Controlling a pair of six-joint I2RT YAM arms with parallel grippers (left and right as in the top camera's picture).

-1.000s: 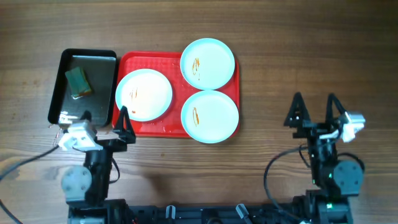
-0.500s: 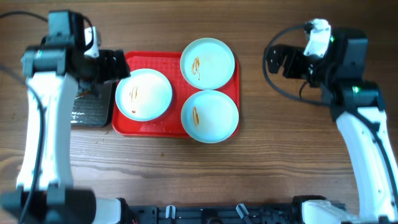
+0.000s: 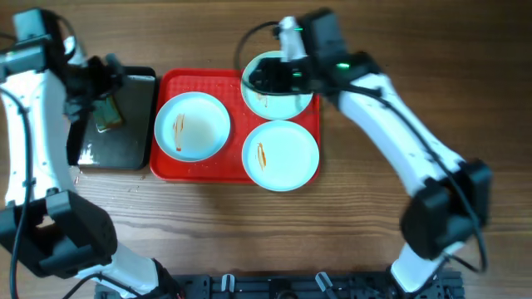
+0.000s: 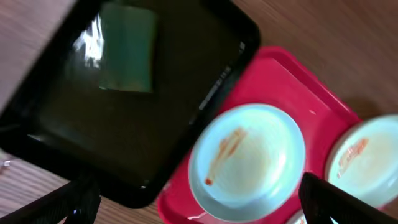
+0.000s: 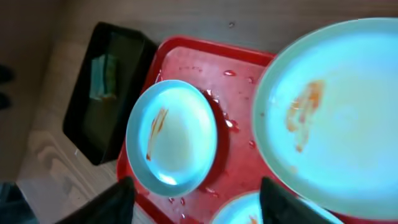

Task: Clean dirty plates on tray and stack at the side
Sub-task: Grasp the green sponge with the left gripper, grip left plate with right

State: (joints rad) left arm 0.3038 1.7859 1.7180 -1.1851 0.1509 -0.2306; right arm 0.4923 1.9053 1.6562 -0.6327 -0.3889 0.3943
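The plates still have orange-red smears on them, so next my left gripper should go down, open, into the black tray around the green sponge (image 3: 107, 115) (image 4: 129, 50) and close on it.
Three pale blue plates with orange-red smears lie on the red tray (image 3: 235, 90): one at the left (image 3: 192, 125), one at the back right (image 3: 291, 98), one at the front right (image 3: 280, 155). My right gripper (image 3: 270, 75) is open and empty, hovering over the back right plate, which fills the right of the right wrist view (image 5: 336, 112). My left gripper (image 3: 104, 71) is open and empty, above the black tray (image 3: 125, 133). The left wrist view shows the left plate (image 4: 249, 158) between the open fingers (image 4: 199, 211).
The black tray stands left of the red tray and holds a green sponge (image 3: 106, 114), also seen in the left wrist view (image 4: 127, 56). Small drops and smears lie on the red tray floor (image 5: 230, 124). Bare wooden table (image 3: 416, 66) lies right of the red tray.
Both arms rose from the front rest pose. The left gripper went back over the black tray. The right gripper swung left from the table's right side to above the back right plate.
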